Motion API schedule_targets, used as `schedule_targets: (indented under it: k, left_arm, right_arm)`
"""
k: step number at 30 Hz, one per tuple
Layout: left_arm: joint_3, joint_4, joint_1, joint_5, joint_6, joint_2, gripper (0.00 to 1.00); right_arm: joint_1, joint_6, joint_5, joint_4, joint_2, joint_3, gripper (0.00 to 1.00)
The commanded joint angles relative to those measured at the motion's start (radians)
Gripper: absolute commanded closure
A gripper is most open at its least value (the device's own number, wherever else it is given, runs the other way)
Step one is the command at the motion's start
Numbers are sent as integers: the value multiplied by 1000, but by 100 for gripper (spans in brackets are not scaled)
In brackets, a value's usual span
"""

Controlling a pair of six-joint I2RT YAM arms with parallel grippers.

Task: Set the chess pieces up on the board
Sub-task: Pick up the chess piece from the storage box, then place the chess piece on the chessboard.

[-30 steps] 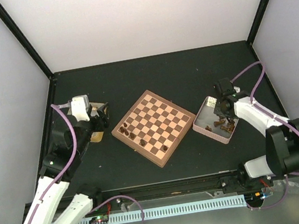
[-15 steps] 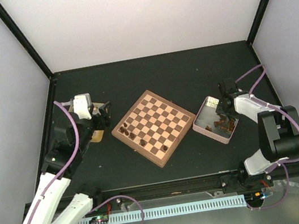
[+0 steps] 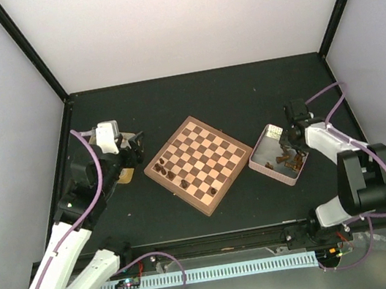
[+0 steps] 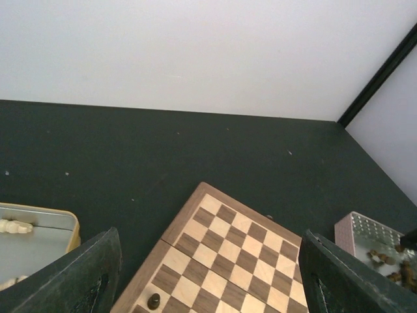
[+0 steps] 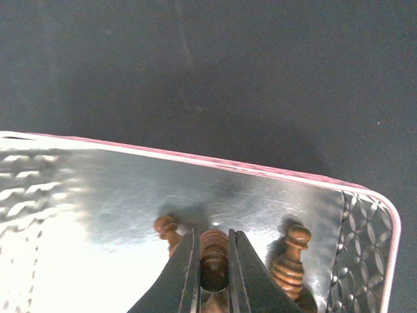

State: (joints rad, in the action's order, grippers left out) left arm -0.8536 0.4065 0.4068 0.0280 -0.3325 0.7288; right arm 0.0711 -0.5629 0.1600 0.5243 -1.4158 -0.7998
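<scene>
Next, my right gripper rises, moves to the left in the top view, lowers and releases, because an empty square of the board lies just inside the dark pieces.
The board (image 3: 200, 163) lies turned like a diamond mid-table, with several dark brown chess pieces (image 3: 161, 169) along its left edge. It also shows in the left wrist view (image 4: 228, 261), with one dark piece (image 4: 154, 301). My left gripper (image 3: 133, 141) hovers open and empty left of the board, fingers (image 4: 85, 277) wide apart. My right gripper (image 3: 291, 144) is down in the pink tray (image 3: 262, 165), shut on a dark brown chess piece (image 5: 214, 257). More dark pieces (image 5: 291, 261) lie beside it in the tray (image 5: 260, 171).
A gold tray (image 4: 39, 215) with pale beige pieces (image 4: 14, 226) sits left of the board, under the left arm (image 3: 126, 176). The pink tray (image 4: 365, 229) shows at the right of the left wrist view. Black posts and white walls ring the table.
The right arm has folded in and the gripper has settled lower into the pink tray. The left gripper shifted slightly to the right.
</scene>
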Motion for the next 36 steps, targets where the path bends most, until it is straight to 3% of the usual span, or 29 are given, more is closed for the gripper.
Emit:
schedule_targets:
  k: [1, 8, 15, 27, 36]
  left_arm:
    - [21, -56, -5, -109, -32, 18, 24]
    - [54, -138, -3, -325, -109, 69, 25]
    - [22, -94, -3, -254, -107, 68, 25]
    - [11, -31, -3, -78, -52, -24, 24]
    - [11, -15, -5, 23, -7, -96, 23]
  right_arm:
    - [-4, 3, -104, 20, 105, 10, 99]
    - [20, -31, -278, 16, 230, 40, 99]
    - [240, -35, -377, 0, 215, -26, 98]
    - [717, -16, -141, 118, -159, -352, 97]
    - [869, -57, -128, 218, -575, -846, 97]
